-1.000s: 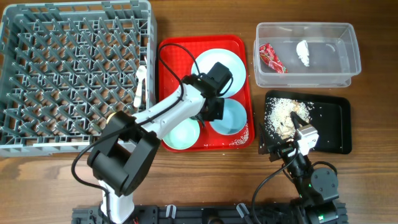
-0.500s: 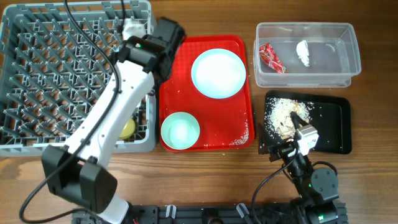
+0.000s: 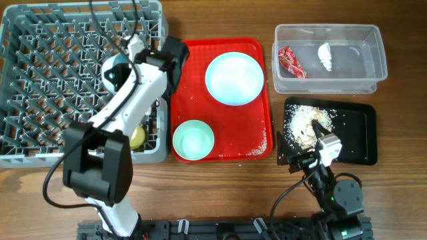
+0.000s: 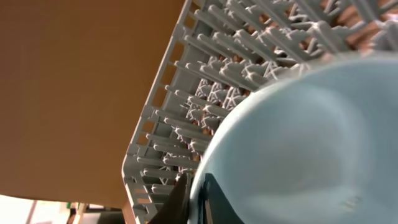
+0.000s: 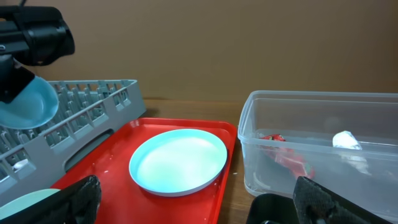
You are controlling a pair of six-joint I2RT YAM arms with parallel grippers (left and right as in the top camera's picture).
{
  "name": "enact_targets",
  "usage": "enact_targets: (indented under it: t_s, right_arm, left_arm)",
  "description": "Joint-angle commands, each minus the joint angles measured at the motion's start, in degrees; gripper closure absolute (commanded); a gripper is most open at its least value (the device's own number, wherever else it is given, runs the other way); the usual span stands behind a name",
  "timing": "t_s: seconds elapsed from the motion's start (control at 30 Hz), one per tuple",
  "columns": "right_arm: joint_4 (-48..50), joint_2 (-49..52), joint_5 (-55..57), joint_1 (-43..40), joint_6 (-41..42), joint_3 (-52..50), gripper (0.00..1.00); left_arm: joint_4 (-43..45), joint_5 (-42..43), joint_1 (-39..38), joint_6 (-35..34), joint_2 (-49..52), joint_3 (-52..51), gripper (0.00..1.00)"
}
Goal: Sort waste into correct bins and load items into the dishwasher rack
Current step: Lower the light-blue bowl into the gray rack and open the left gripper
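The bowl is above the rack [image 3: 53, 67], so the left gripper next needs to tip it over, lower it back toward the slots beside the yellow cup [image 3: 137, 138], and let it go.
My left gripper [image 3: 119, 67] is shut on the rim of a pale-blue bowl [image 3: 113, 71], held tilted above the grey dishwasher rack [image 3: 53, 67]. In the left wrist view that bowl [image 4: 298, 143] fills the lower right of the frame, its rim between my fingers [image 4: 180, 200]. A yellow cup [image 3: 137, 138] sits in the rack's near right corner. On the red tray [image 3: 233, 140] lie a round plate [image 3: 233, 79] and another bowl [image 3: 193, 140]. My right gripper [image 3: 321, 137] stands open over the black tray [image 3: 357, 133] of food scraps [image 3: 303, 123].
The clear tub [image 3: 330, 73] at the back right holds the red wrapper [image 3: 290, 62] and the tissue wad [image 3: 325, 57]. The right wrist view shows the plate [image 5: 178, 160], the tub [image 5: 323, 180] and the rack's side [image 5: 93, 102].
My left arm lifted one bowl off the red tray and swung left with it, first to the rack's far right corner, now further over the rack. The right arm stayed still.
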Motion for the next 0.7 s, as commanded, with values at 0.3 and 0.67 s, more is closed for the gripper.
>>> enact_targets:
  t_s: [0.3, 0.67]
  right_arm:
    - [0.17, -0.68, -0.44, -0.24, 0.42, -0.13, 0.00]
    - [0.17, -0.68, -0.44, -0.24, 0.42, -0.13, 0.00]
  left_arm:
    - [-5.70, -10.62, -6.62, -0.02, -0.57, -0.22, 0.96]
    - [-18.95, 2.16, -3.02, -17.99, -1.42, -0.15, 0.96]
